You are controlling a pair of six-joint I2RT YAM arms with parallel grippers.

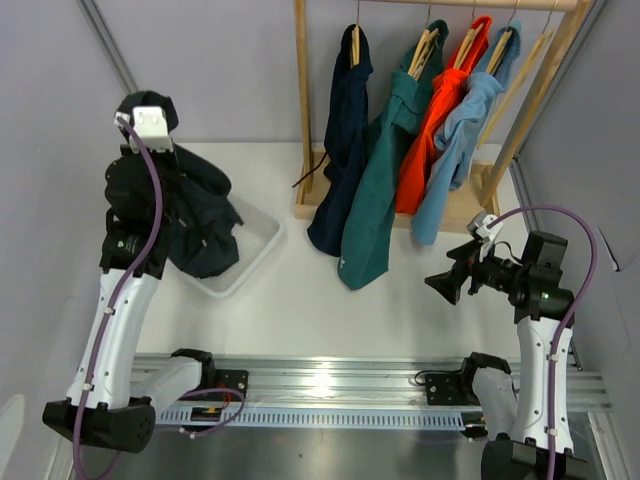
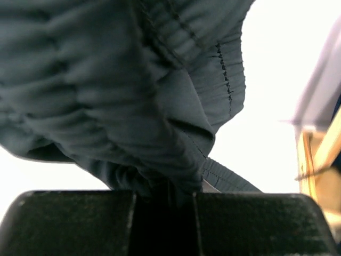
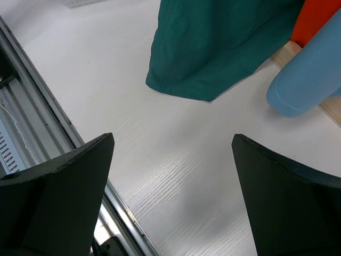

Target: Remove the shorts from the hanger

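Observation:
Next, my left gripper lowers the bunched fold down into the basket below and releases it there, as the shorts' lower part already sags inside the white basket (image 1: 262,243).
The near-black shorts (image 1: 200,225) hang bunched from my left gripper (image 1: 168,175) over the white basket (image 1: 262,243) at the left, with their lower part sagging into it. In the left wrist view the shorts (image 2: 106,80) fill much of the frame, with part of the rack at the right, and my left gripper (image 2: 165,194) is shut on a fold of them. No hanger is in the shorts. A bare pale wooden hanger (image 1: 538,55) seems to hang at the right end of the rack. My right gripper (image 1: 440,285) is open and empty over the table at the right, as the right wrist view (image 3: 171,137) also shows.
A wooden clothes rack (image 1: 303,100) stands at the back with a navy garment (image 1: 340,150), a teal garment (image 1: 375,200), an orange one (image 1: 430,130) and a light blue one (image 1: 460,140) on hangers. The teal hem (image 3: 213,48) hangs ahead of my right gripper. A metal rail (image 1: 330,385) runs along the near edge.

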